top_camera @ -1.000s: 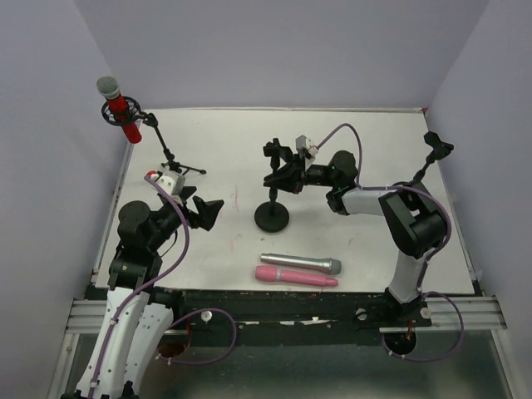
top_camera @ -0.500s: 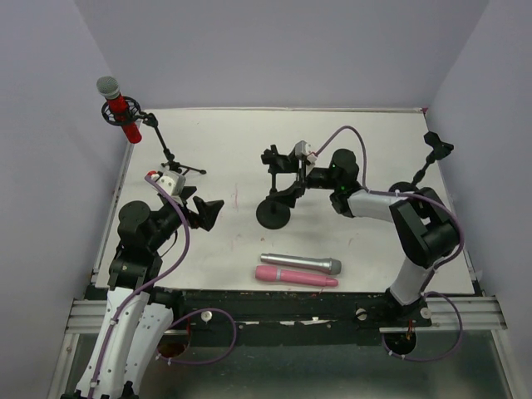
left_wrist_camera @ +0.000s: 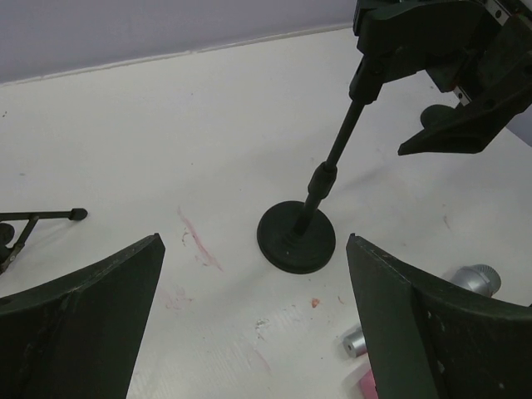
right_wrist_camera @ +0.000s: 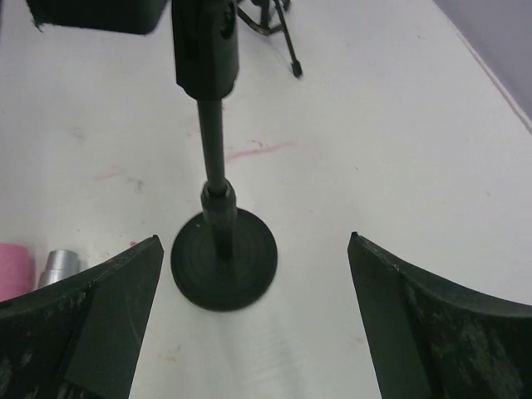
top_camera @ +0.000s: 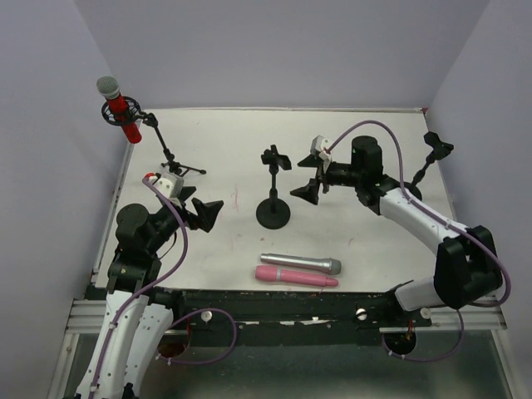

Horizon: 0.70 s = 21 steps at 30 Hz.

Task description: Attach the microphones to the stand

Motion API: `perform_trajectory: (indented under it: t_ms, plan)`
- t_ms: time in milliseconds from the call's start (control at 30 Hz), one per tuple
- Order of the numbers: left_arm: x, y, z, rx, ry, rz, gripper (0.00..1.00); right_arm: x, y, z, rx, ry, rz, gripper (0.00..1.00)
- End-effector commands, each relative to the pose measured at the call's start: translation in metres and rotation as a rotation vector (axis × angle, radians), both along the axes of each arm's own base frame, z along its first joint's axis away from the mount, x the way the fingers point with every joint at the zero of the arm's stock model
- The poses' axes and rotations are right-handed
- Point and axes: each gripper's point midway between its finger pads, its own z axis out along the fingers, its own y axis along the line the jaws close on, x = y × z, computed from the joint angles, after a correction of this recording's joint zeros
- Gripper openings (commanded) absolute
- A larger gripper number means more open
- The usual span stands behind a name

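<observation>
The silver-grey microphone's head end lies below the robot's right gripper, toward the robot's base, so the right gripper should tilt downward and move back and down onto it.
The red microphone with a silver mesh head sits in the clip of the tripod stand at the far left. The silver-grey microphone and the pink microphone lie side by side near the table's front edge. The round-base stand is upright in the middle with its clip holding nothing. My right gripper is open just right of its pole, and the base shows between its fingers. My left gripper is open to the left, facing the base.
A third black stand rises at the far right edge of the table. The tripod's legs spread at the back left. Grey walls close the table on three sides.
My right gripper has opened, let go of the middle stand's clip and drawn back to the right. The stand now stands straight. The left arm has not moved.
</observation>
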Motion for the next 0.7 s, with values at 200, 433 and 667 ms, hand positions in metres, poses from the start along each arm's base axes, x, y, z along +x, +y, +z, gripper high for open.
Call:
perform_trajectory:
  t_ms: [200, 433, 667]
  plan:
    - [-0.006, -0.007, 0.008, -0.02, -0.03, -0.052, 0.99, -0.087, -0.065, -0.068, -0.423, 0.138, 0.126, 1.0]
    - [-0.005, -0.008, 0.004, -0.016, -0.024, -0.059, 0.99, -0.141, -0.073, -0.079, -0.401, 0.071, 0.3, 0.99]
    - [-0.005, -0.01, 0.004, -0.017, -0.024, -0.071, 0.99, -0.16, -0.073, -0.106, -0.486, 0.111, 0.315, 0.97]
